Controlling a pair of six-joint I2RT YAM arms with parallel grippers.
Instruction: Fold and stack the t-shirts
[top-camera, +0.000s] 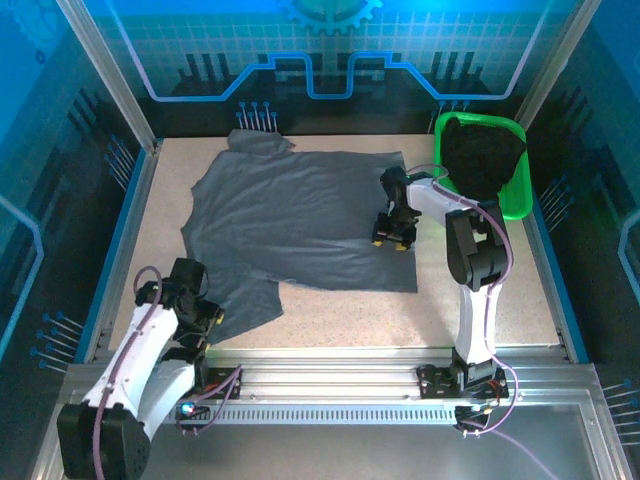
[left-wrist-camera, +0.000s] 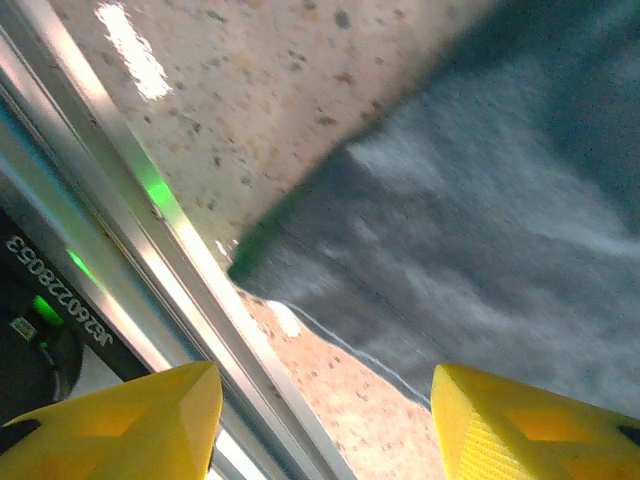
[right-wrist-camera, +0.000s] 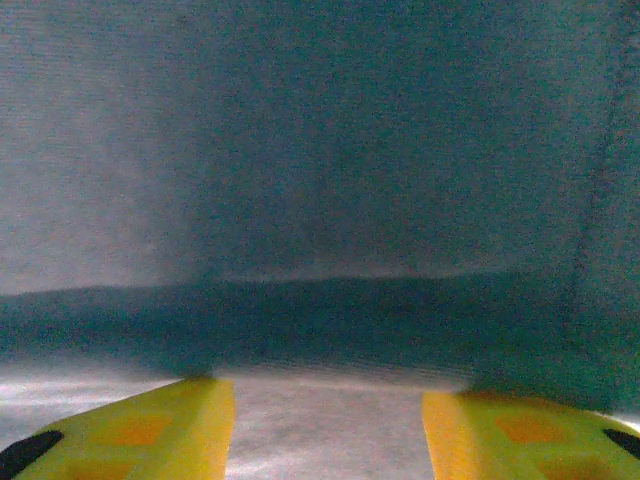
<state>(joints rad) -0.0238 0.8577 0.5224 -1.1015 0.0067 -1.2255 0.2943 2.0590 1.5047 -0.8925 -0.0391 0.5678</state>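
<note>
The slate-grey t-shirt's near corner (top-camera: 414, 289) on the basket's side is nearer the robot's base than the right gripper, so the right gripper will move back toward the base to that corner.
A slate-grey t-shirt (top-camera: 300, 215) lies spread flat across the middle of the table. A black t-shirt (top-camera: 485, 150) sits bunched up in the green basket (top-camera: 508, 210) at the back right. My left gripper (top-camera: 210, 318) hangs open just over the near-left sleeve. In the left wrist view the sleeve hem (left-wrist-camera: 480, 200) runs between the yellow fingers (left-wrist-camera: 150, 415) of the left gripper (left-wrist-camera: 325, 405), and nothing is gripped. My right gripper (top-camera: 393, 235) stands open, low over the shirt's right side. Grey cloth (right-wrist-camera: 320, 150) lies flat under the right gripper (right-wrist-camera: 328, 405).
A speckled tabletop (top-camera: 480, 290) shows to the right of and in front of the shirt. An aluminium rail (top-camera: 340, 360) runs along the near edge, close to the left gripper (left-wrist-camera: 200, 290). Blue frame walls enclose the left, right and back sides.
</note>
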